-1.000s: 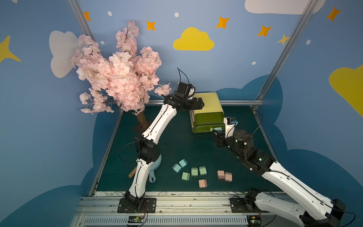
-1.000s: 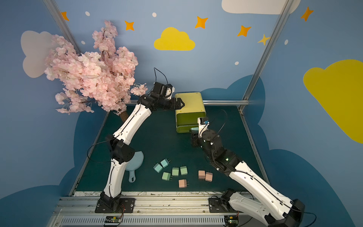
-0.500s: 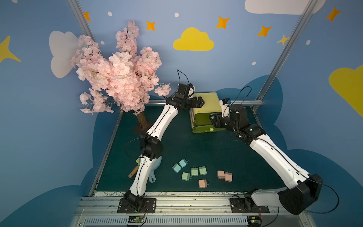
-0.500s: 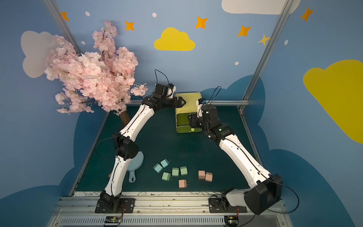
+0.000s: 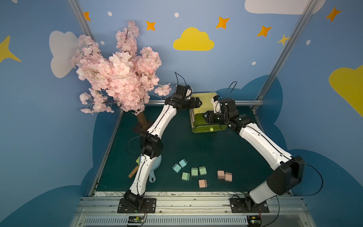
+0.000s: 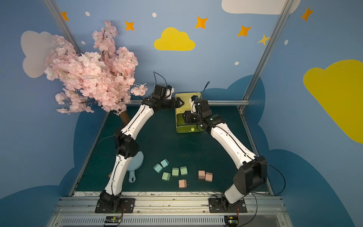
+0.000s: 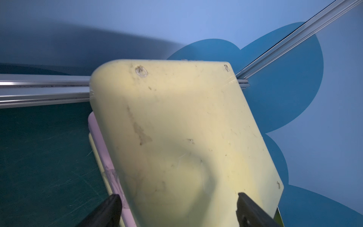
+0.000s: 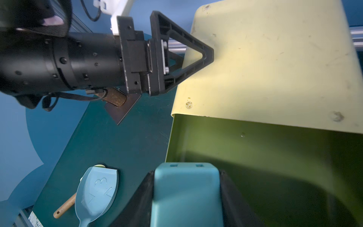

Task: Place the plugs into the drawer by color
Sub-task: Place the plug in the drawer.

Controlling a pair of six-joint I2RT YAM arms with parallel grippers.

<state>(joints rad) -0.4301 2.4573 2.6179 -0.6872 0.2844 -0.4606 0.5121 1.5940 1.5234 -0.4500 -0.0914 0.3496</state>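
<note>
The open drawer's bare bottom is below my right gripper. My right gripper next moves down toward the drawer's tree-side and releases the light blue plug there.
The yellow-green drawer (image 5: pixel 204 99) chest stands at the back of the mat, its top drawer (image 8: pixel 275 167) pulled out and bare where it shows. My right gripper (image 8: pixel 186 174) is shut on a light blue plug (image 8: pixel 186 194) just above that open drawer's near left corner. My left gripper (image 5: pixel 197 103) is open, and its fingers (image 8: pixel 204 53) lie over the left edge of the chest's top (image 7: pixel 176 127). At the front of the mat lie two light blue plugs (image 5: pixel 179 166), three mint green plugs (image 5: pixel 194 171) and three pink plugs (image 5: pixel 221 174).
A pink blossom tree (image 5: pixel 119 74) fills the back left, its trunk (image 5: pixel 142 119) beside the left arm. A light-blue dustpan (image 8: pixel 96 190) and a brush with a wooden handle (image 5: pixel 133 172) lie at the front left. Metal rails (image 5: pixel 247 102) border the mat.
The right arm has lifted and carried the blue plug from in front of the chest to above the open top drawer. The left gripper has stayed on the chest's top.
</note>
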